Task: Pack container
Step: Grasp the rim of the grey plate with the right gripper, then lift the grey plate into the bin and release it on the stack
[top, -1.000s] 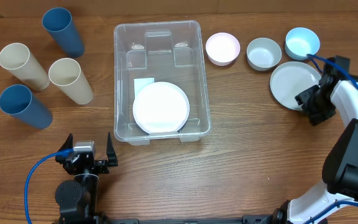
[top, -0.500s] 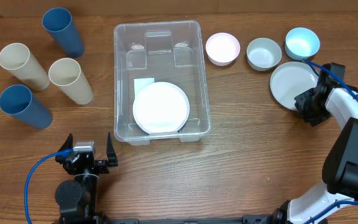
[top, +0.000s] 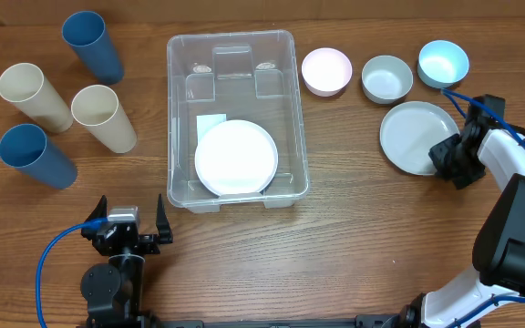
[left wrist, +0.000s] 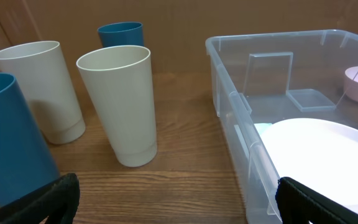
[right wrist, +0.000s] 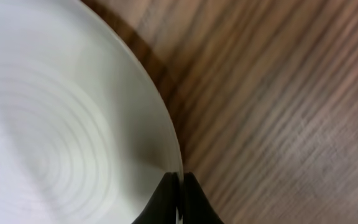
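Note:
The container's side stands between the grey plate and the white one, so the robot's right gripper will next rise over that side, lower the grey plate (top: 413, 135) onto the white plate (top: 235, 157) and let go of it.
The clear container (top: 231, 38) stands at the table's middle with a white plate (top: 235, 157) lying in its near half. To its right, a pale grey plate (top: 413, 135) is pinched at its right rim by my right gripper (top: 447, 155), which is shut on it. In the right wrist view the two black tips (right wrist: 180, 186) clamp the plate's thin edge (right wrist: 61, 124) over the wood. My left gripper (top: 135, 228) stays open at the front edge, left of the container's near corner (left wrist: 229, 93), with only bare wood between its fingers (left wrist: 176, 196).
Two cream cups (top: 103, 117) and two blue cups (top: 36, 155) stand left of the container. A pink bowl (top: 326, 70), a grey bowl (top: 386, 78) and a light blue bowl (top: 443, 63) line the back right.
My right gripper closed on the grey plate's rim, and the plate has shifted a little to the left, toward the container. The left arm has not moved.

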Robot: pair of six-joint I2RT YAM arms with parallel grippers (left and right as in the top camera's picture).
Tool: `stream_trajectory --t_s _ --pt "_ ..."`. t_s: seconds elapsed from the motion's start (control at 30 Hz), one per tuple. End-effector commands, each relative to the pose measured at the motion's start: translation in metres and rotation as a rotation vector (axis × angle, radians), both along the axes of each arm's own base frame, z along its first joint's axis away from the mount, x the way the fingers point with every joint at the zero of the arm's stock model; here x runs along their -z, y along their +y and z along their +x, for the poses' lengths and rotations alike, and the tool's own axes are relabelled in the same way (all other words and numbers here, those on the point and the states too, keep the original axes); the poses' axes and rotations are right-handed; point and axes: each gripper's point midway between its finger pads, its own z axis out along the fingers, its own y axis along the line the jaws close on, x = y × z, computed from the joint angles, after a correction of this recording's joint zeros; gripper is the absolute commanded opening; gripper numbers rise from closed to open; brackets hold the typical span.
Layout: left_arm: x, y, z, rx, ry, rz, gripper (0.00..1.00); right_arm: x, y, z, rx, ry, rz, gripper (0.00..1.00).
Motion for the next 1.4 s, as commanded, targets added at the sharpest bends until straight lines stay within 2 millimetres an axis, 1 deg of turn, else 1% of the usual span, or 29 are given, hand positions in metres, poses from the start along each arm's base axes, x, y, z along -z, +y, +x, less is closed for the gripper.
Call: stream_trajectory --t_s 0.0,0.1,0.17,0.2,0.27,0.33,0.37,0.47,0.5,0.53,0.6,0.63,0.67,0.73,0.77,0.83,0.9,0.93,1.0,1.03,1.07,1.17,1.27,1.3,1.33,1.37 --pt "-0.001 0.002 0.0 -0.007 -0.006 0.013 1.0 -0.016 0.016 0.002 -0.023 -0.022 0.079 0.04" --pt "-0.001 0.002 0.0 -0.007 -0.006 0.013 1.0 -0.057 0.022 0.018 -0.06 -0.124 0.103 0.04" --pt "-0.001 0.002 0.0 -0.007 -0.006 0.013 1.0 -0.097 0.021 0.024 -0.072 -0.203 0.08 0.04" --pt "-0.001 0.002 0.0 -0.007 -0.006 0.013 1.0 -0.12 0.022 0.027 -0.096 -0.253 0.064 0.04" --pt "-0.001 0.002 0.0 -0.007 -0.006 0.013 1.0 -0.153 0.022 0.026 -0.103 -0.313 0.04 0.04" --pt "-0.001 0.002 0.0 -0.007 -0.006 0.013 1.0 -0.178 0.024 0.023 -0.11 -0.361 0.024 0.04" --pt "-0.001 0.002 0.0 -0.007 -0.006 0.013 1.0 -0.185 0.025 0.022 -0.114 -0.379 0.024 0.04" --pt "-0.001 0.002 0.0 -0.007 -0.006 0.013 1.0 -0.209 0.041 0.02 -0.171 -0.461 0.057 0.04" --pt "-0.001 0.002 0.0 -0.007 -0.006 0.013 1.0 -0.218 0.054 0.021 -0.226 -0.497 0.078 0.04" --pt "-0.001 0.002 0.0 -0.007 -0.006 0.013 1.0 -0.224 0.064 0.02 -0.259 -0.516 0.09 0.04" --pt "-0.001 0.002 0.0 -0.007 -0.006 0.013 1.0 -0.239 0.096 0.018 -0.369 -0.558 0.099 0.04" --pt "-0.001 0.002 0.0 -0.007 -0.006 0.013 1.0 -0.247 0.114 0.016 -0.437 -0.58 0.098 0.04" --pt "-0.001 0.002 0.0 -0.007 -0.006 0.013 1.0 -0.255 0.143 0.012 -0.525 -0.606 0.11 0.04" --pt "-0.001 0.002 0.0 -0.007 -0.006 0.013 1.0 -0.262 0.183 0.007 -0.643 -0.627 0.126 0.04" --pt "-0.001 0.002 0.0 -0.007 -0.006 0.013 1.0 -0.263 0.202 0.005 -0.698 -0.632 0.134 0.04" --pt "-0.001 0.002 0.0 -0.007 -0.006 0.013 1.0 -0.264 0.249 0.0 -0.83 -0.649 0.135 0.04" --pt "-0.001 0.002 0.0 -0.007 -0.006 0.013 1.0 -0.257 0.284 -0.002 -0.918 -0.644 0.12 0.04" --pt "-0.001 0.002 0.0 -0.007 -0.006 0.013 1.0 -0.251 0.296 -0.002 -0.946 -0.633 0.104 0.04" --pt "-0.001 0.002 0.0 -0.007 -0.006 0.013 1.0 -0.23 0.322 0.001 -1.003 -0.594 0.1 0.04" --pt "-0.001 0.002 0.0 -0.007 -0.006 0.013 1.0 -0.213 0.336 0.006 -1.029 -0.562 0.108 0.04" --pt "-0.001 0.002 0.0 -0.007 -0.006 0.013 1.0 -0.196 0.346 0.011 -1.045 -0.53 0.113 0.04" --pt "-0.001 0.002 0.0 -0.007 -0.006 0.013 1.0 -0.157 0.364 0.02 -1.071 -0.458 0.124 0.04" --pt "-0.001 0.002 0.0 -0.007 -0.006 0.013 1.0 -0.115 0.37 0.024 -1.079 -0.364 0.122 0.04" --pt "-0.001 0.002 0.0 -0.007 -0.006 0.013 1.0 -0.105 0.37 0.025 -1.079 -0.338 0.121 0.04" --pt "-0.001 0.002 0.0 -0.007 -0.006 0.013 1.0 -0.097 0.37 0.024 -1.08 -0.318 0.121 0.1" --pt "-0.001 0.002 0.0 -0.007 -0.006 0.013 1.0 -0.095 0.369 0.024 -1.084 -0.312 0.12 0.24"
